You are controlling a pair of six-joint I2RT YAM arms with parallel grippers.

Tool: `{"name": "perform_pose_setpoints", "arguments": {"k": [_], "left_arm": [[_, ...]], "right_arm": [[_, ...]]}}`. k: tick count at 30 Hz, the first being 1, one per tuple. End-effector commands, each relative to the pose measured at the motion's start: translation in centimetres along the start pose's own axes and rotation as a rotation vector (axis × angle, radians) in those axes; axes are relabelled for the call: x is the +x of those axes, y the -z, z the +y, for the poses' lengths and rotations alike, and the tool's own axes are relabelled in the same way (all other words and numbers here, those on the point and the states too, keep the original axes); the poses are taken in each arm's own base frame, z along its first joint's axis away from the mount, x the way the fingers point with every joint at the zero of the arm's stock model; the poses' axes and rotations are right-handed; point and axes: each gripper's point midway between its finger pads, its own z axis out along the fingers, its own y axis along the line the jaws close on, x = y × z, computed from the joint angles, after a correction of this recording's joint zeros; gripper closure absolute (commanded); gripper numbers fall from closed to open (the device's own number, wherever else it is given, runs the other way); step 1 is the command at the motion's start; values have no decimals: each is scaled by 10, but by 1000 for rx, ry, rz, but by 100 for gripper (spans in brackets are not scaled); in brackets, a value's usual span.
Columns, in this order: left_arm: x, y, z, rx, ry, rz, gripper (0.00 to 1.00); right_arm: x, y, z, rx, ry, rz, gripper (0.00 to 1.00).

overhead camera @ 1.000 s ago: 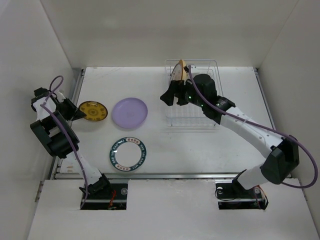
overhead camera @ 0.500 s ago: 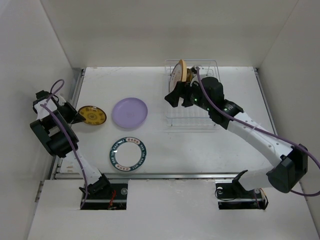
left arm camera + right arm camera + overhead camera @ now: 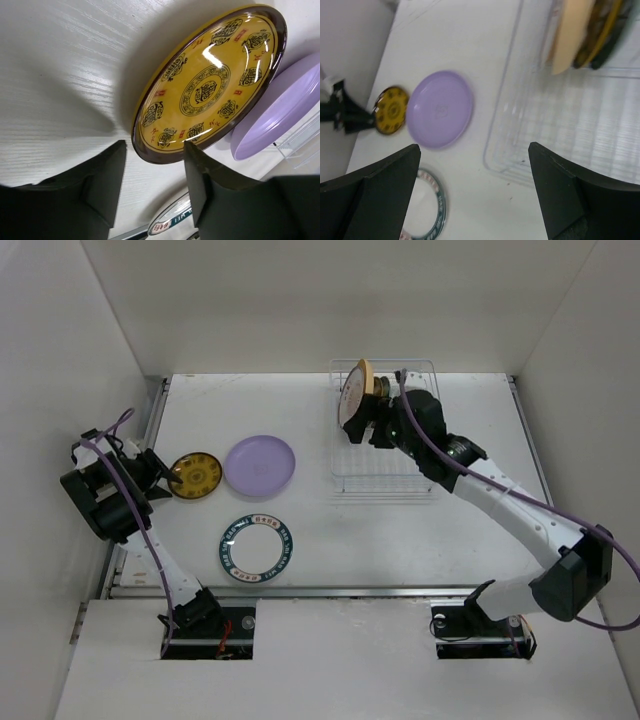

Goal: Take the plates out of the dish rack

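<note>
I need to reach my right gripper outward and down astride the green plate's rim [image 3: 621, 34], which lies outward of and below it, as this plate ends the row.
The wire dish rack [image 3: 385, 455] stands at the back right and also shows in the right wrist view [image 3: 570, 120]. Upright plates stand at its far end, a pale orange plate [image 3: 353, 397] in front [image 3: 570, 35] and darker patterned ones [image 3: 602, 30] behind. My right gripper [image 3: 363, 428] is open and empty, over the rack's left side just short of these plates [image 3: 475, 175]. On the table lie the yellow-and-brown plate [image 3: 195, 473], the lavender plate [image 3: 259, 464] and the teal-rimmed plate [image 3: 258, 547]. My left gripper [image 3: 152, 471] is open, with the yellow plate's [image 3: 210, 85] near rim at its fingertips [image 3: 155, 147].
The enclosure's left wall is close behind my left arm. A metal rail [image 3: 150, 420] runs along the table's left edge. The lavender plate [image 3: 280, 120] lies right beside the yellow one, and the teal-rimmed plate [image 3: 172, 220] lies near my left fingers.
My right gripper has moved back along the rack toward the upright plates. My left arm has shifted toward me, and the yellow plate has slid slightly right on the table.
</note>
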Motion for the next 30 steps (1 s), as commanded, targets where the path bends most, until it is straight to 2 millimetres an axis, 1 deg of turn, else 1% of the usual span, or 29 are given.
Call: {"name": "perform_pose_setpoints", "arguments": {"k": [1,2,3,4,5,6,7,8,9,10,11,12,13,14,15,16,17,18,19,20,21,22,23,24,26,27,28,29,30], "left_arm": [[-5,22,-15,5,-65,-42,53],[-5,22,-15,5,-65,-42,51],[-7,30,-18,-6,-79,-68,50],[-7,32,-21,-19,-102,-75,50],[-7,36,-23,-18,-110,-88,48],[-8,46,-29,-16,-135,-116,45],[-9,51,-30,-27,-143,-132,44],[-10,57,-30,-43,-162,-149,44],[-10,63,-32,-51,-171,-168,43],[-10,72,-40,-59,-211,-196,43],[-8,75,-38,-80,-222,-205,43],[-7,79,-42,-90,-259,-217,42],[-2,85,-43,-99,-274,-231,42],[1,86,-47,-97,-286,-234,42],[1,89,-49,-96,-295,-250,41],[2,92,-51,-95,-300,-261,41],[5,96,-50,-105,-302,-269,41],[5,98,-52,-105,-307,-277,41],[5,98,-52,-105,-307,-277,41],[6,103,-54,-104,-314,-291,41],[7,106,-59,-91,-322,-301,40],[7,106,-59,-91,-322,-302,40],[8,112,-63,-81,-338,-310,40],[9,115,-65,-80,-344,-321,40],[12,118,-68,-71,-347,-323,40],[13,121,-71,-62,-363,-329,40],[14,124,-73,-61,-369,-338,38],[15,123,-72,-63,-376,-330,38],[15,123,-72,-63,-376,-330,38]], "right_arm": [[-43,6,-54,303,-63,-120,5],[-48,5,-66,366,-72,-114,5],[-54,5,-76,407,-74,-126,5],[-60,4,-87,447,-77,-137,7],[-79,8,-101,505,-90,-185,8],[-79,0,-114,546,-90,-178,10],[-83,-2,-123,576,-94,-183,17],[-90,-5,-138,608,-97,-190,20],[-94,-18,-145,626,-101,-188,22],[-96,-24,-152,641,-73,-175,27],[-97,-32,-158,653,-57,-167,29],[-109,-38,-159,654,-43,-180,30],[-95,-59,-169,667,-15,-129,31],[-93,-68,-173,674,35,-104,32],[-91,-79,-174,663,52,-92,34],[-88,-95,-178,668,65,-77,34],[-86,-103,-181,671,66,-71,36],[-83,-108,-183,676,68,-60,37],[-87,-113,-184,683,68,-73,38],[-79,-122,-196,710,70,-56,40],[-78,-126,-199,724,42,-70,44],[-76,-127,-207,767,34,-83,46],[-78,-128,-209,782,21,-99,48],[-73,-131,-214,799,3,-103,49],[-77,-135,-210,772,-6,-120,49],[-76,-142,-208,754,-11,-124,49],[-68,-148,-210,744,-10,-102,49],[-66,-153,-212,720,-10,-88,49],[-57,-161,-216,716,-9,-71,49]]}}
